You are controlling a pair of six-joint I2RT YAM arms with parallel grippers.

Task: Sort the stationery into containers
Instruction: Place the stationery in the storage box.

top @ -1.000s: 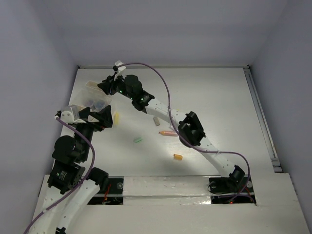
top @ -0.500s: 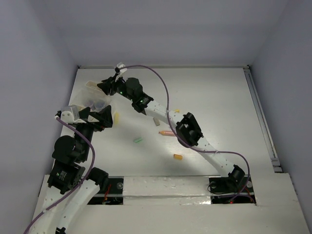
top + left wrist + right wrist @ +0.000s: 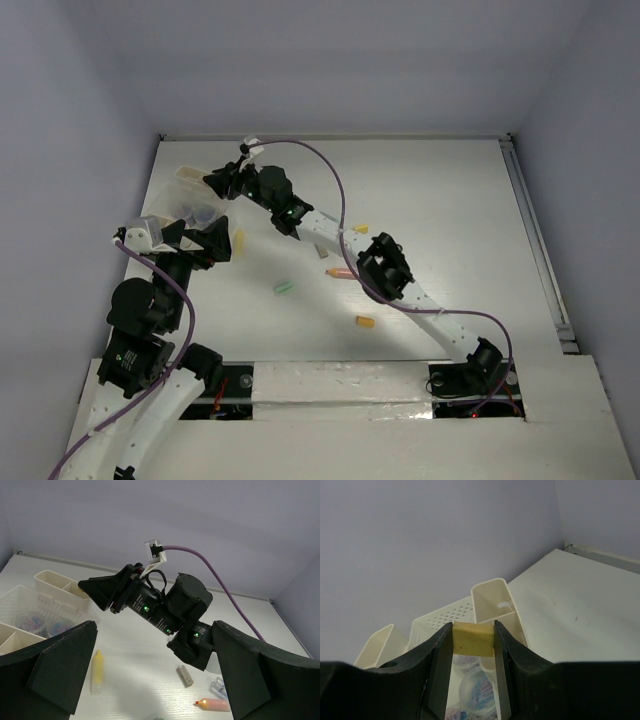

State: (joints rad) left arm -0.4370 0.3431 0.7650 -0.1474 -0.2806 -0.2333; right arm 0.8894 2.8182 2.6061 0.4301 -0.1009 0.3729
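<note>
I should dip my right gripper slightly over the off-white bin's nearer section and open to release the yellow eraser [image 3: 473,639], as it already hangs above that section's opening.
My right gripper [image 3: 473,645] is shut on a short yellow eraser [image 3: 473,639] and holds it above the off-white bins [image 3: 492,597]. In the top view it [image 3: 215,181] hangs over those bins [image 3: 186,178] at the far left. Little round clear jars [image 3: 477,690] lie in a perforated basket [image 3: 445,616] below it. My left gripper [image 3: 155,680] is wide open and empty, high above the table beside a yellow marker [image 3: 98,670]. A tan eraser [image 3: 185,675] and an orange-pink marker [image 3: 215,704] lie to its right.
In the top view a green marker [image 3: 284,288], an orange eraser [image 3: 365,322] and a small yellow piece [image 3: 360,228] lie mid-table. The right arm [image 3: 385,268] stretches diagonally across the table. A small clear item [image 3: 218,686] lies by the orange-pink marker.
The right arm has shifted slightly, its elbow drawing left and its wrist settling over the bins with the eraser still held. The left arm has not moved.
</note>
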